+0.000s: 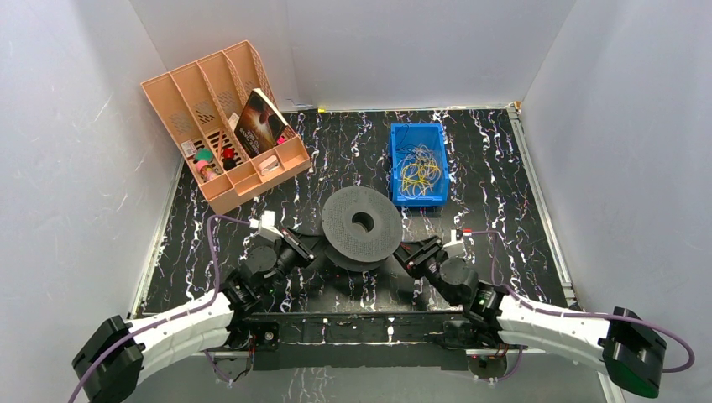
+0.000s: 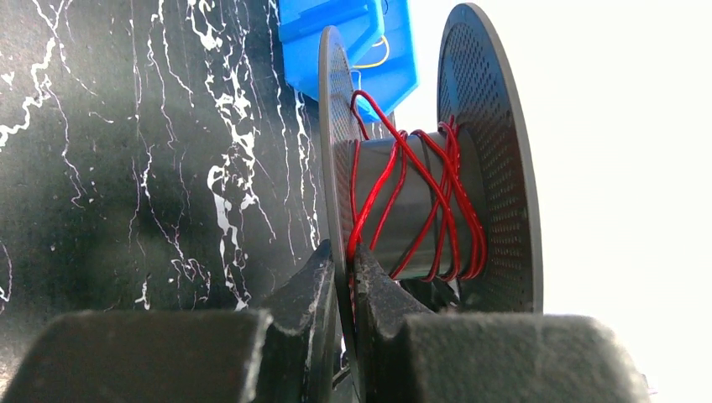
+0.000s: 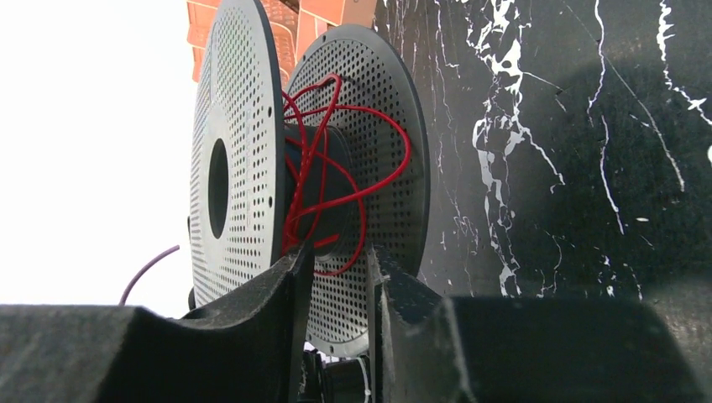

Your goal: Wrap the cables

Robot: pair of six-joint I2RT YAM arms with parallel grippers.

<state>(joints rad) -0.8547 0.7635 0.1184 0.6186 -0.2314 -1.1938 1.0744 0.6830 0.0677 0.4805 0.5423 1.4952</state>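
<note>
Next, my left gripper swings outward, turns the spool over and releases it on the bare tabletop by the orange desk organizer, since that lies outward.
A black spool (image 1: 361, 223) with two perforated flanges is held up above mid-table between both grippers. Thin red cable (image 2: 445, 201) is wound loosely in crossing loops round its core. My left gripper (image 2: 342, 256) is shut on the rim of the spool's lower flange, which is pinched thin between the fingers; it sits at the spool's left edge in the top view (image 1: 312, 243). My right gripper (image 3: 340, 260) is at the spool's right edge (image 1: 416, 252), with its jaws parted. A slack loop of red cable (image 3: 323, 180) hangs out between the flanges just above its fingertips.
A blue bin (image 1: 395, 159) holding thin yellow wires (image 1: 418, 172) stands behind the spool to the right. An orange desk organizer (image 1: 222, 117) with small items is at the back left. Purple arm cords (image 1: 214, 252) run along both arms. White walls enclose the table.
</note>
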